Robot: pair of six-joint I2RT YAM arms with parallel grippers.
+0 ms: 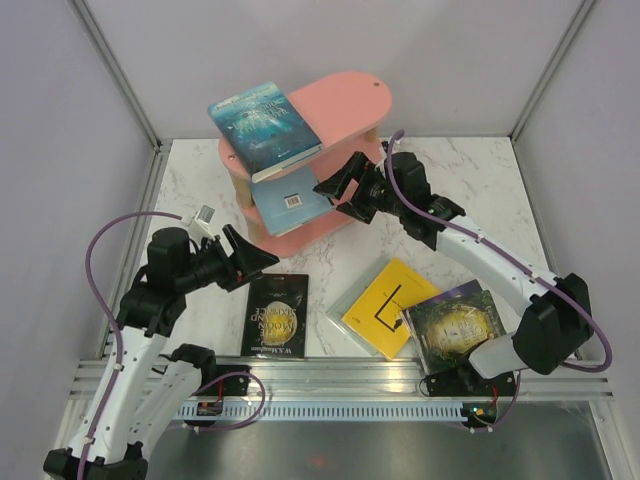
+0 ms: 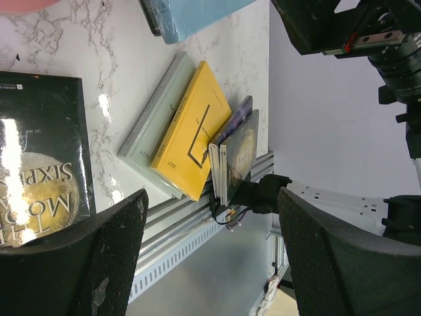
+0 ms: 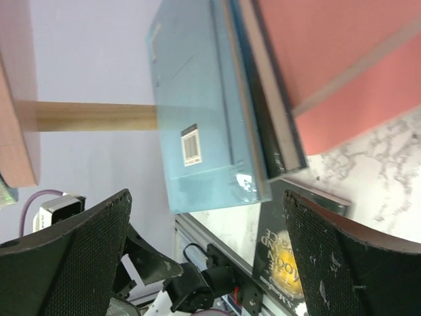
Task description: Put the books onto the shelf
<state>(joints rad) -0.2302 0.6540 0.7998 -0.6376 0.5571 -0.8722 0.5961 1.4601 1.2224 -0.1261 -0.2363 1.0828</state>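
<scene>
The black book's long edge [image 1: 305, 308] facing the yellow book has bare marble beside it with room for fingers, so my right gripper will next move back from the shelf [image 1: 345, 100] and down to that edge.
The pink shelf [image 1: 345, 100] stands at the back of the table. A teal-blue book [image 1: 265, 128] lies on a raised board of it. A pale blue book [image 1: 292, 200] rests on a dark book [image 3: 271, 125] on a lower pink board [image 3: 329, 52]. My right gripper [image 1: 343, 195] is open just right of that stack, nothing between its fingers [image 3: 72, 263]. My left gripper [image 1: 255, 258] hangs open over the marble, above a black book [image 1: 277, 315]. A yellow book [image 1: 388, 305] lies on a pale grey one [image 2: 151, 131]. Beside them is a green-gold book [image 1: 455, 325].
A slotted metal rail [image 1: 340, 405] runs along the near table edge, and the green-gold book [image 2: 237, 155] leans over it. Grey walls with metal posts [image 1: 120, 70] close in the table on three sides. The right arm [image 2: 368, 39] reaches across the middle.
</scene>
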